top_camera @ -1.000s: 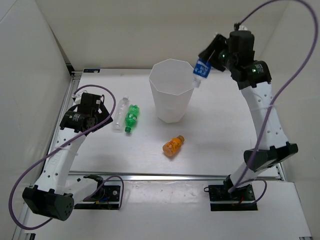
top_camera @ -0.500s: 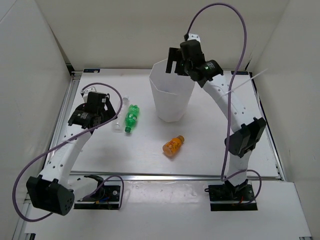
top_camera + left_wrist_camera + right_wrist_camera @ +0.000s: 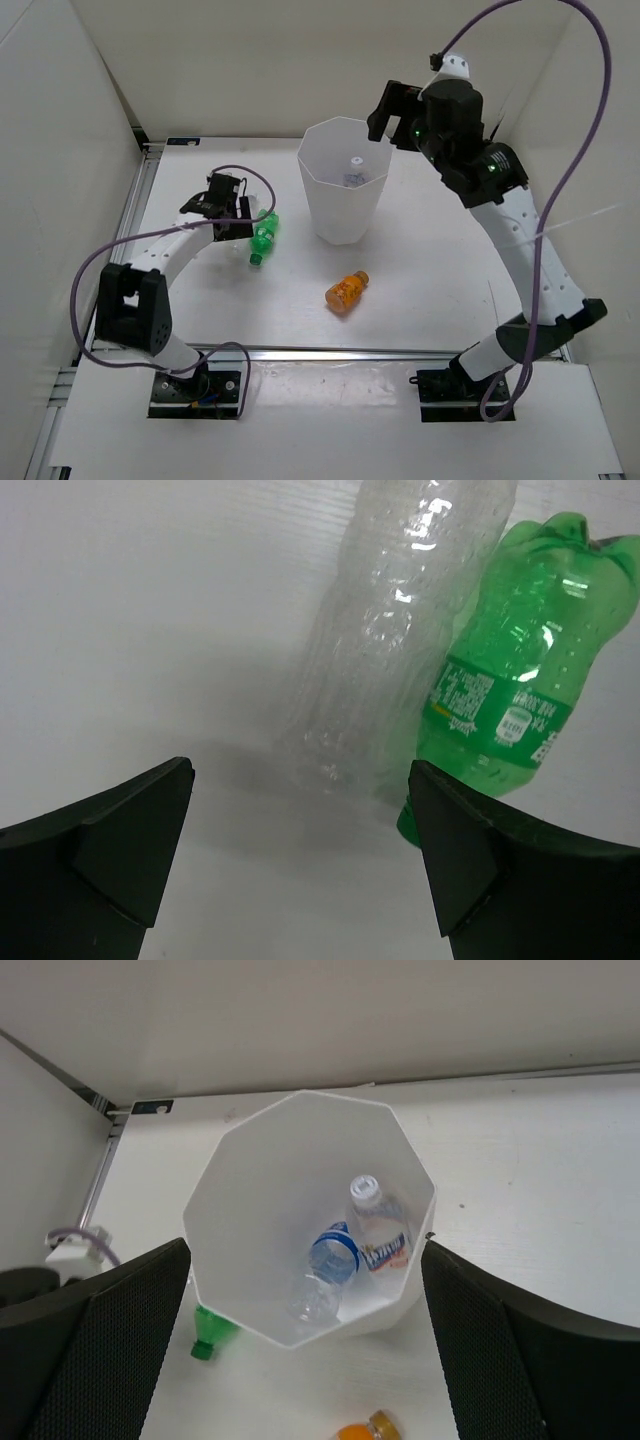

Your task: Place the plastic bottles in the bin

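Observation:
The clear bottle's body beside the green bottle stretches out beyond my open fingers, so next my left gripper moves outward and lowers over its middle.
The white bin (image 3: pixel 345 215) stands mid-table. Seen from the right wrist, a blue-labelled bottle (image 3: pixel 335 1258) and a clear bottle with a white-red label (image 3: pixel 383 1232) lie inside the bin (image 3: pixel 250 1210). My right gripper (image 3: pixel 392 122) hovers open and empty above its far rim, jaws (image 3: pixel 305 1250) wide. A clear bottle (image 3: pixel 390 650) and a green bottle (image 3: pixel 505 695) lie side by side just beyond my open left gripper (image 3: pixel 300 770). From above, the left gripper (image 3: pixel 232 210) covers most of the clear bottle, beside the green bottle (image 3: pixel 263 237). An orange bottle (image 3: pixel 346 291) lies in front of the bin.
White walls close in the table on the left, back and right. A metal rail (image 3: pixel 350 352) runs along the near edge by the arm bases. A purple cable (image 3: pixel 110 270) loops beside the left arm.
The right gripper opened and the blue-labelled bottle dropped into the bin. The left arm swung in and down toward the clear and green bottles.

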Available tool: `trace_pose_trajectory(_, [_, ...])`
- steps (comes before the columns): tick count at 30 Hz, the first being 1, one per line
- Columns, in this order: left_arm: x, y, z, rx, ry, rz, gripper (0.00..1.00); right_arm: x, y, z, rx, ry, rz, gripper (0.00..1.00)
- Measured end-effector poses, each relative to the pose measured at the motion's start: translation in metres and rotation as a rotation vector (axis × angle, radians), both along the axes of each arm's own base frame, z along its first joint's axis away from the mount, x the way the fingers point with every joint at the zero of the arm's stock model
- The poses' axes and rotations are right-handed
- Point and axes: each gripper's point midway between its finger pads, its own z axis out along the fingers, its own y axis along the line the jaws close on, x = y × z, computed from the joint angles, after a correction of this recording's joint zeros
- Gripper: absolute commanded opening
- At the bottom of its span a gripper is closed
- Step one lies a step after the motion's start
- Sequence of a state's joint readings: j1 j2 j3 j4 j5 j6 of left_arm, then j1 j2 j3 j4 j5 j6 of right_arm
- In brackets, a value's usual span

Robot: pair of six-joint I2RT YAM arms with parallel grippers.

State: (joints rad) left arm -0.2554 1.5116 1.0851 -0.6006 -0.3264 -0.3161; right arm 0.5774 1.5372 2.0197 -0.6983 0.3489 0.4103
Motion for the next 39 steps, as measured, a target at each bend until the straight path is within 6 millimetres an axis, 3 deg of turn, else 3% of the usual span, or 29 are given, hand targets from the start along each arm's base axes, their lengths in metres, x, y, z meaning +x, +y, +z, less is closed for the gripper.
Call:
trace_pose_trajectory(4, [0.024, -0.004, -0.011, -0.002, 0.027, -0.031, 1.00, -0.018, -0.011, -0.004, -0.003, 0.006, 0.003, 1.00])
trace_pose_trajectory(9, [0.055, -0.012, -0.019, -0.035, 0.025, -0.069, 1.00, -0.029, -0.019, -0.034, -0.044, 0.063, 0.002, 1.00])
trace_pose_trajectory(13, [0.065, -0.010, -0.030, -0.051, 0.038, -0.073, 0.99, -0.035, -0.030, -0.051, -0.063, 0.095, -0.012, 1.00])
trace_pose_trajectory(19, [0.072, -0.004, -0.051, -0.101, 0.072, -0.064, 0.91, -0.038, -0.049, -0.047, -0.055, 0.087, -0.051, 1.00])
trace_pose_trajectory(20, [0.074, -0.005, -0.053, -0.112, 0.076, -0.067, 0.89, -0.041, -0.053, -0.047, -0.054, 0.086, -0.058, 1.00])
trace_pose_trajectory(24, [0.087, -0.009, -0.055, -0.162, 0.065, -0.069, 0.56, -0.051, -0.067, -0.053, -0.053, 0.101, -0.074, 1.00])
trace_pose_trajectory(30, [0.096, -0.002, -0.047, -0.150, 0.030, -0.039, 0.49, -0.052, -0.080, -0.060, -0.049, 0.124, -0.097, 1.00])
trace_pose_trajectory(33, [0.098, 0.010, -0.034, -0.150, -0.004, 0.014, 0.46, -0.052, -0.079, -0.060, -0.045, 0.128, -0.087, 1.00])
trace_pose_trajectory(35, [0.101, 0.016, -0.015, -0.162, -0.047, 0.053, 0.43, -0.052, -0.077, -0.061, -0.043, 0.132, -0.077, 1.00])
trace_pose_trajectory(37, [0.112, 0.020, 0.019, -0.186, -0.122, 0.081, 0.43, -0.052, -0.074, -0.063, -0.038, 0.140, -0.063, 1.00])
trace_pose_trajectory(39, [0.131, 0.017, 0.070, -0.222, -0.243, 0.085, 0.43, -0.050, -0.070, -0.065, -0.035, 0.149, -0.051, 1.00])
